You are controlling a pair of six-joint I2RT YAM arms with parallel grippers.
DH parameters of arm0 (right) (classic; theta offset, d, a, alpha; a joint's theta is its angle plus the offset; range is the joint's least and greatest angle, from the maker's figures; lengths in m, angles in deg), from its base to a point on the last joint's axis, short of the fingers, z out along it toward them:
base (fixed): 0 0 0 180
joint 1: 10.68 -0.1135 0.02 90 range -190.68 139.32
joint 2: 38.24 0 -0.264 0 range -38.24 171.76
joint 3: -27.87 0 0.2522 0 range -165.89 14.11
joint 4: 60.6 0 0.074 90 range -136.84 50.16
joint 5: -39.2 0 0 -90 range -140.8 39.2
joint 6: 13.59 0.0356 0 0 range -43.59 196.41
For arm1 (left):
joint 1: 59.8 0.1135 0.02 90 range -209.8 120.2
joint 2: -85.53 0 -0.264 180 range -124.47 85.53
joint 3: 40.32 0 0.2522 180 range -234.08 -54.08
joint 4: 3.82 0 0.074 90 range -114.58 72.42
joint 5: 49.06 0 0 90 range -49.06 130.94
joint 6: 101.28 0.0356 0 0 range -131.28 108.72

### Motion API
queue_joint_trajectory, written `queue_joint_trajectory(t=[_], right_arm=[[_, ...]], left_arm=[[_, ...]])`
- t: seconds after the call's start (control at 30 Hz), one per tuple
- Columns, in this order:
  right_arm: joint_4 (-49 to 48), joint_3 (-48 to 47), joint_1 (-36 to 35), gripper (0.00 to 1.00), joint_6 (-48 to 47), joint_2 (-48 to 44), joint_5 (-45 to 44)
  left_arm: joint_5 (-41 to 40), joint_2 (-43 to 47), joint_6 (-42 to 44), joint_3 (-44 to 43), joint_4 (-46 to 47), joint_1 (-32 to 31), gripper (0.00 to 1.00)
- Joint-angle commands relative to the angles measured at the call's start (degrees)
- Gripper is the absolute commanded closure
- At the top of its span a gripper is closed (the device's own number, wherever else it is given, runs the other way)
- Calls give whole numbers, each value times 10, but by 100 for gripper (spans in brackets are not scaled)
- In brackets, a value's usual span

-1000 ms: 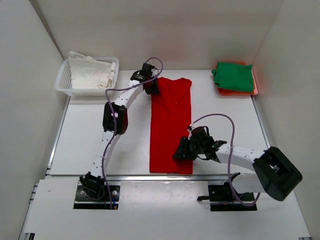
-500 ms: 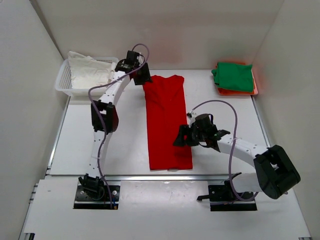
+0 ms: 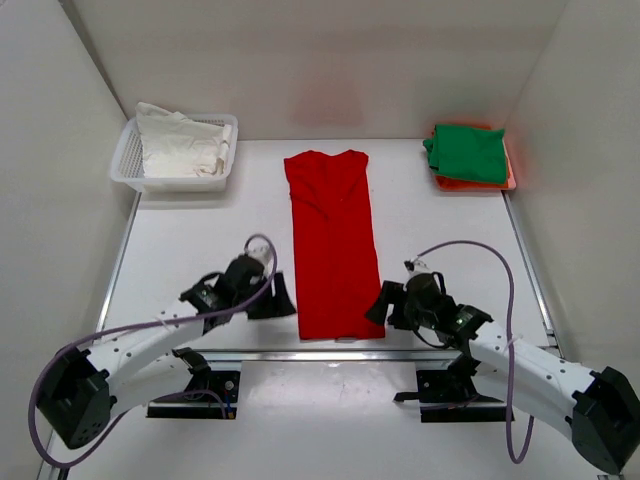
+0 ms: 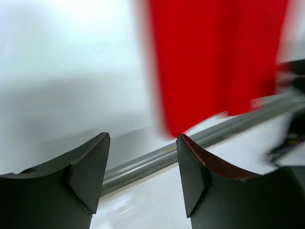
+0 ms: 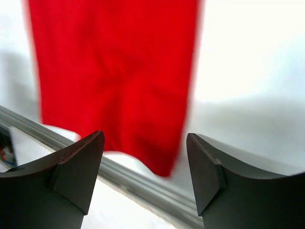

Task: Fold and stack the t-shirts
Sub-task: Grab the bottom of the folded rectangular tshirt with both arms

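Note:
The robot's right gripper should next go down and draw back toward the bar onto the red t-shirt's near hem corner [image 3: 381, 334] [image 5: 163, 169], since that corner shows between its open fingers.
The red t-shirt [image 3: 335, 245] lies flat as a long narrow strip down the middle of the table, collar end at the far side. Its near hem shows in the left wrist view [image 4: 209, 62] and the right wrist view [image 5: 114, 81]. My left gripper [image 3: 284, 298] is open and empty just left of the shirt's near left corner. My right gripper [image 3: 376, 303] is open and empty just right of the near right corner. The green t-shirt [image 3: 467, 152] lies folded on top of the orange t-shirt [image 3: 478, 184] at the far right.
A white plastic basket [image 3: 128, 168] holding crumpled white cloth [image 3: 180, 145] stands at the far left. A metal rail [image 3: 330, 352] runs along the table's near edge, just below the shirt's hem. White walls enclose the table on three sides.
My left arm has swung from the shirt's collar at the far side down to the near left corner. My right gripper has moved nearer, to the near right corner. The shirt lies more slanted.

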Motion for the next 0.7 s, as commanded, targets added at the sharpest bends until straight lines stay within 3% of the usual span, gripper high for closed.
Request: queue_joint_trajectory(t=[0.0, 0.1, 0.23, 0.37, 0.5, 0.53, 0.57, 0.63, 0.67], right_arm=[[34, 39, -38, 33, 114, -50, -70], [45, 64, -53, 33, 136, -61, -80], [51, 61, -58, 33, 147, -48, -74], [47, 59, -80, 34, 164, -27, -72], [39, 69, -109, 41, 186, -3, -66], [43, 66, -111, 54, 188, 0, -63], [43, 67, -122, 80, 189, -7, -61], [44, 82, -121, 100, 188, -27, -50], [45, 90, -118, 100, 185, -43, -42]], left_arm=[[-42, 81, -105, 112, 55, -15, 30], [-33, 90, -121, 149, 77, -27, 30], [-50, 55, -171, 171, 154, -89, 31], [-62, -25, -192, 143, 192, -144, 31], [-83, -99, -199, 94, 208, -186, 34], [-86, -107, -200, 88, 207, -195, 39], [-89, -116, -203, 85, 205, -199, 61], [-96, -110, -203, 93, 205, -195, 97], [-95, -100, -208, 101, 196, -196, 100]])
